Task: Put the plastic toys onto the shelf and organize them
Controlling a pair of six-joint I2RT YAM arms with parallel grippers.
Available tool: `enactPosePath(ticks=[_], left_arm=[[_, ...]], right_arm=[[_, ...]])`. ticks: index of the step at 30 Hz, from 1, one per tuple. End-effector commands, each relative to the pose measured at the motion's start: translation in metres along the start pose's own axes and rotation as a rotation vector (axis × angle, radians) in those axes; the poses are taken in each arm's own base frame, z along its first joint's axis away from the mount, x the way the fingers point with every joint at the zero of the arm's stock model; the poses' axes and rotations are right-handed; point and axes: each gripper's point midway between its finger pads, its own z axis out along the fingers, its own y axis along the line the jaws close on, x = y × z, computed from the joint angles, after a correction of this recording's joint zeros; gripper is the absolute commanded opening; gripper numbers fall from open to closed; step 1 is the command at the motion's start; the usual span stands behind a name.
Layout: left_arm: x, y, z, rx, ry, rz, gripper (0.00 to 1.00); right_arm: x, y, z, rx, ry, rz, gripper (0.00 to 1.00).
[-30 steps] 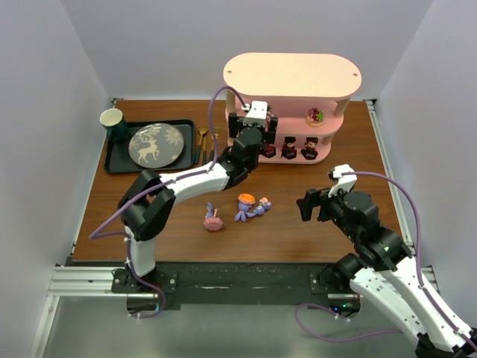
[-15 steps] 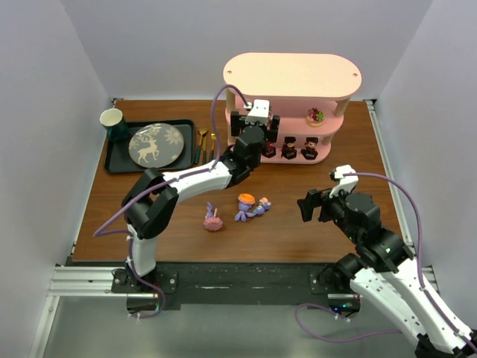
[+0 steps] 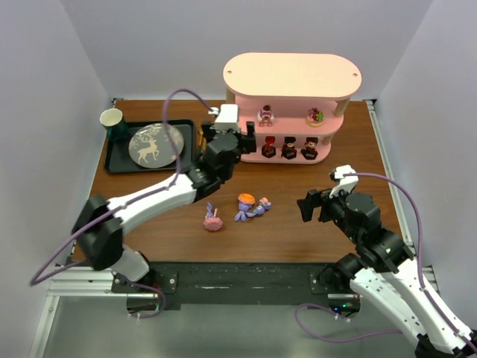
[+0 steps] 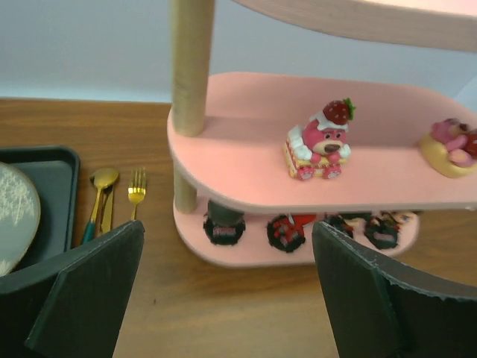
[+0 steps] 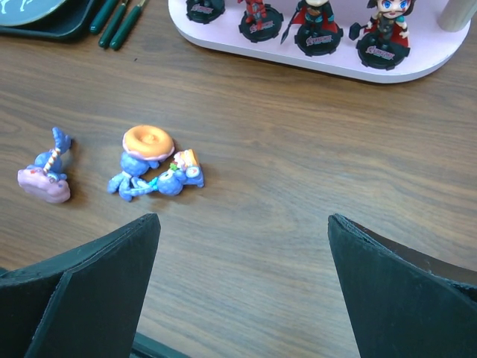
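The left gripper draws back from the shelf (image 3: 291,74) next, tilts down and lowers around the base of the pink-based bunny, since that bunny lies apart from the others.
The pink shelf (image 3: 291,74) stands at the back of the table. On its middle tier (image 4: 246,119) stand a pink strawberry-bear toy (image 4: 319,143) and another pink toy (image 4: 453,142). Several dark figurines (image 5: 317,30) line the bottom tier. Three purple-blue bunny toys lie on the table: one on a pink base (image 5: 46,175), one with an orange ring (image 5: 145,149) and one lying flat (image 5: 175,179). My left gripper (image 3: 227,140) hangs open and empty just left of the shelf, facing it. My right gripper (image 3: 313,205) is open and empty, right of the bunnies.
A black tray (image 3: 119,160) at the back left holds a deer-patterned plate (image 3: 155,144) and a green cup (image 3: 112,123). Gold cutlery (image 4: 100,183) lies between the tray and the shelf. White walls enclose the table on three sides.
My left arm has drawn back leftward from the shelf's middle tier, and the pink bear toy now shows standing there. The right arm has not moved.
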Motion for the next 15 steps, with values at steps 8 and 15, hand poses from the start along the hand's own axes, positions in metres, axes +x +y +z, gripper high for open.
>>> enactPosePath(ticks=[8, 15], left_arm=[[0.112, 0.072, -0.132, -0.069, 0.582, -0.100, 1.00], [0.159, 0.098, -0.170, -0.124, 0.727, -0.143, 0.99]], right_arm=[[-0.002, 0.013, -0.004, -0.062, 0.018, 0.031, 0.99], [0.007, 0.018, -0.003, -0.087, 0.046, 0.052, 0.99]])
